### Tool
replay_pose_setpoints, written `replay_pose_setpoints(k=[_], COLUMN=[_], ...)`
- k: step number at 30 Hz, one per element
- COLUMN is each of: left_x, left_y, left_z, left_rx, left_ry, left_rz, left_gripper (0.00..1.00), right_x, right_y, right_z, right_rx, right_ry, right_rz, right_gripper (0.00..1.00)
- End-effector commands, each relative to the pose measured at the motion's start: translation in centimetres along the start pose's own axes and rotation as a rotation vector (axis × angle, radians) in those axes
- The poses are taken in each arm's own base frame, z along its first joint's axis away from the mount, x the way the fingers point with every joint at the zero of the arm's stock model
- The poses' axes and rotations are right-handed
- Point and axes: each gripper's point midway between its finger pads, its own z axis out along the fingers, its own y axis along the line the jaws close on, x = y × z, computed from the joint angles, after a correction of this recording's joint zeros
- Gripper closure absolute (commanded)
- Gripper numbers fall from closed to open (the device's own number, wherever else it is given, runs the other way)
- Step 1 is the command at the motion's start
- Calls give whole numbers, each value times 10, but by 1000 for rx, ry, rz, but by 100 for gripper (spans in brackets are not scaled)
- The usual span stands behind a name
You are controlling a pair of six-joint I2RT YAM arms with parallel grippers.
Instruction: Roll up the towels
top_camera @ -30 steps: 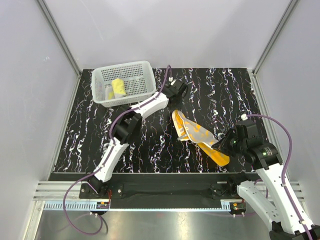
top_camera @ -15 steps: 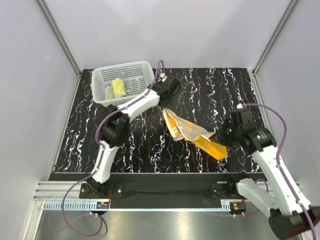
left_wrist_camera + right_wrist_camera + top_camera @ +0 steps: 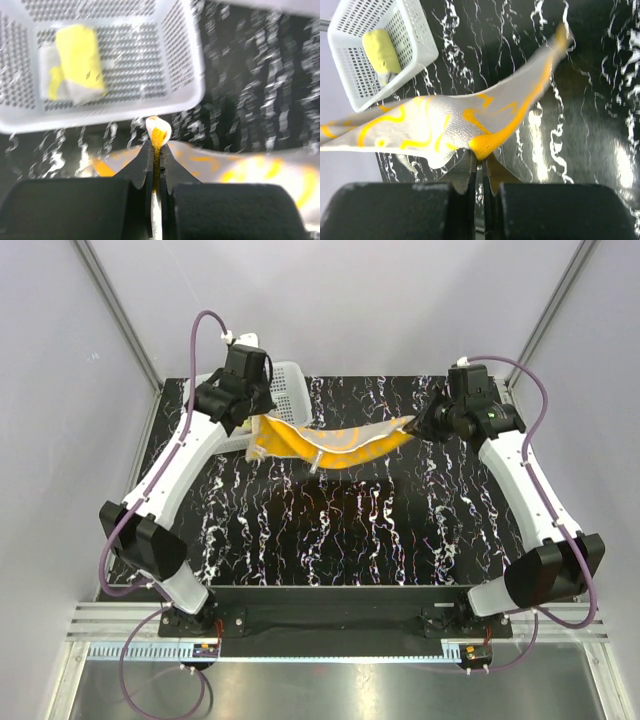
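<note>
The near tabletop is empty; I'll next move my left gripper back, down, away from the basket and release the orange towel's corner there.
The orange towel (image 3: 335, 447) hangs stretched in the air between both arms, over the back of the table. My left gripper (image 3: 256, 428) is shut on its left corner (image 3: 158, 134), just in front of the basket. My right gripper (image 3: 414, 427) is shut on the right corner (image 3: 486, 144). In the right wrist view the towel's pale back with orange lines (image 3: 420, 127) spreads to the left. The pale yellow towel (image 3: 76, 62) lies rolled inside the basket; the right wrist view shows the same yellow towel (image 3: 381, 51).
A white plastic mesh basket (image 3: 292, 380) stands at the back left of the black marbled table (image 3: 340, 530), partly hidden by the left arm. Grey walls enclose the table on three sides. The arm bases sit at the near edge.
Both arms swung from the table's middle and near right to the back, lifting the orange towel off the surface and pulling it out lengthwise. The left gripper closed on its corner.
</note>
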Motion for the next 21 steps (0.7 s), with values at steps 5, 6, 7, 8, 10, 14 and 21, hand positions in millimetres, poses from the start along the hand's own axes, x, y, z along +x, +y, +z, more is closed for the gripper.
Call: replay_pose_setpoints(k=[5,6,7,8,10,14,21], left_x=[65,102,112,117,158,216,212], left_y=[57,71,72,75,89,99,63], left_z=[-35,-30,-33,-47,-56,-72,-108], left_rx=[-87,-114,-90,-64,-47,-19,127], left_ry=[31,94,95,68,103,167,214], left_rz=[49,60,43,12,-5,-57,-146], left_gripper=[100,100,100,100,100,72,1], right_x=[45,59,84,95,129,171,177], right_y=[-22,-30,-50,-59,-84,-118,-130], right_z=[-7,-7,-8,-9,-14,-20,-40], right_rx=[-68,-67,-47,-35,-10,61,111], right_ry=[52,75,102,113,140,185,155], right_rz=[-10,10,32,69,110,203,237], right_gripper=[100,100,100,100,100,88,17])
